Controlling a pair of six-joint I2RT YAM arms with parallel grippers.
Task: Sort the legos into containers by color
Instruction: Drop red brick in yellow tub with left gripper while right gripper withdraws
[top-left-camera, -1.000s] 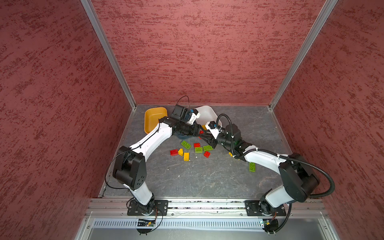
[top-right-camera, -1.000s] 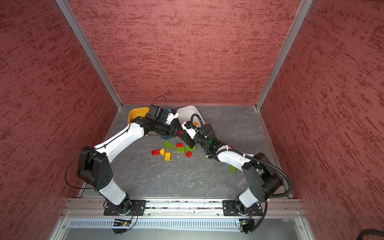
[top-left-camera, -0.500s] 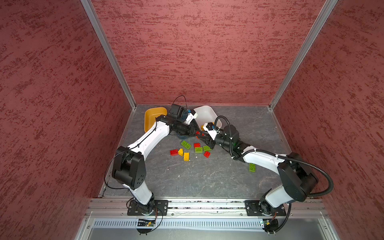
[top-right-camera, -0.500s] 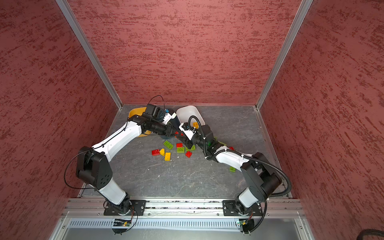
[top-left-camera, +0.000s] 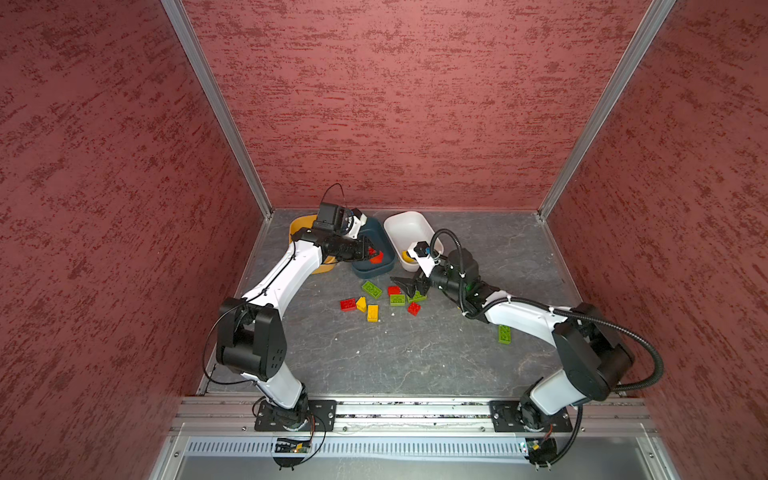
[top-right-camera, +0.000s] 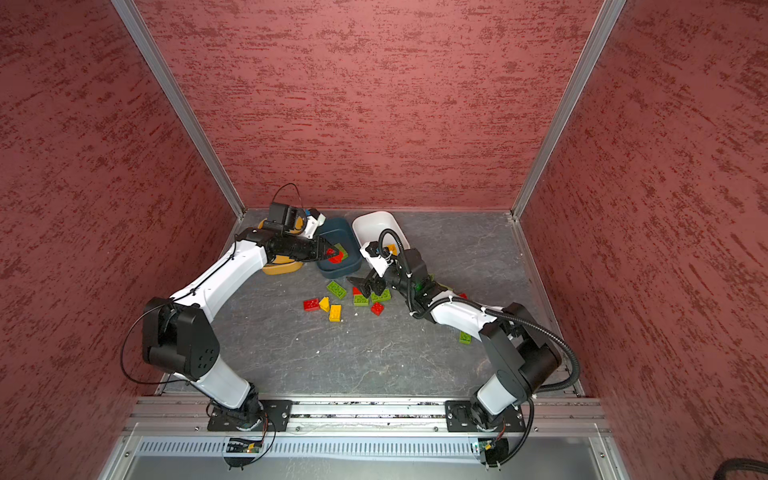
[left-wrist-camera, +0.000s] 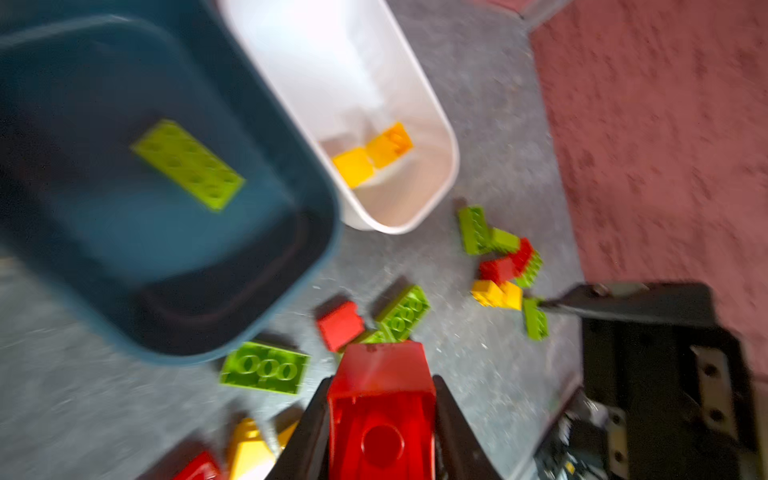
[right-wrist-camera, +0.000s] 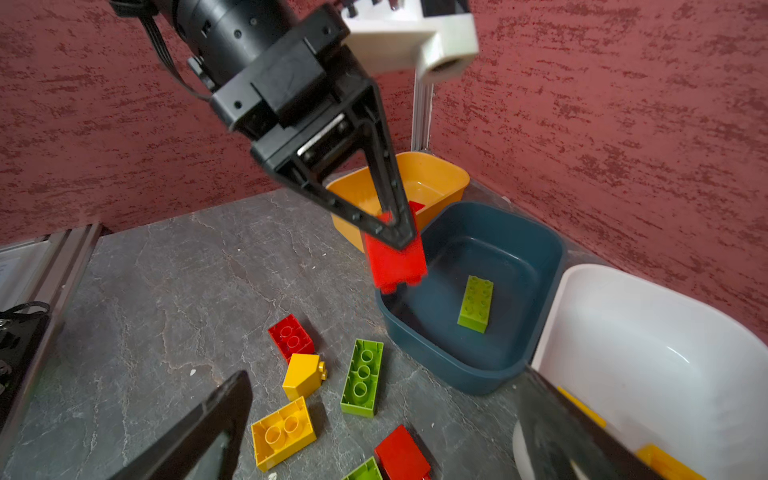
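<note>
My left gripper swings across over the mustard container (top-left-camera: 299, 226) beside it next, away from the white container (top-left-camera: 409, 224), and lets go where a red lego already sits.
My left gripper (top-left-camera: 371, 253) (top-right-camera: 332, 252) (left-wrist-camera: 380, 415) (right-wrist-camera: 392, 232) is shut on a red lego (left-wrist-camera: 382, 399) (right-wrist-camera: 395, 262), held in the air over the near left rim of the teal container (top-left-camera: 374, 272) (top-right-camera: 338, 272) (right-wrist-camera: 457, 370). A green lego (left-wrist-camera: 187, 164) (right-wrist-camera: 476, 303) lies inside that container. The mustard container (top-left-camera: 299, 226) (right-wrist-camera: 436, 174) holds a red lego (right-wrist-camera: 415, 206). Yellow legos (left-wrist-camera: 372, 156) lie in the white container (top-left-camera: 409, 224) (right-wrist-camera: 623, 332). My right gripper (top-left-camera: 405, 284) (top-right-camera: 361, 284) (right-wrist-camera: 384, 376) hangs open and empty over the loose legos (top-left-camera: 372, 312).
Red, green and yellow bricks are scattered on the grey floor (top-left-camera: 395, 353) in front of the containers. One green brick (top-left-camera: 504, 333) (top-right-camera: 465, 337) lies alone beside my right forearm. More bricks (left-wrist-camera: 498, 266) sit under the right arm. Red walls close in three sides.
My left gripper has shut on the red lego and carried it back and left, up to the teal container. My right gripper has opened and stayed nearly in place.
</note>
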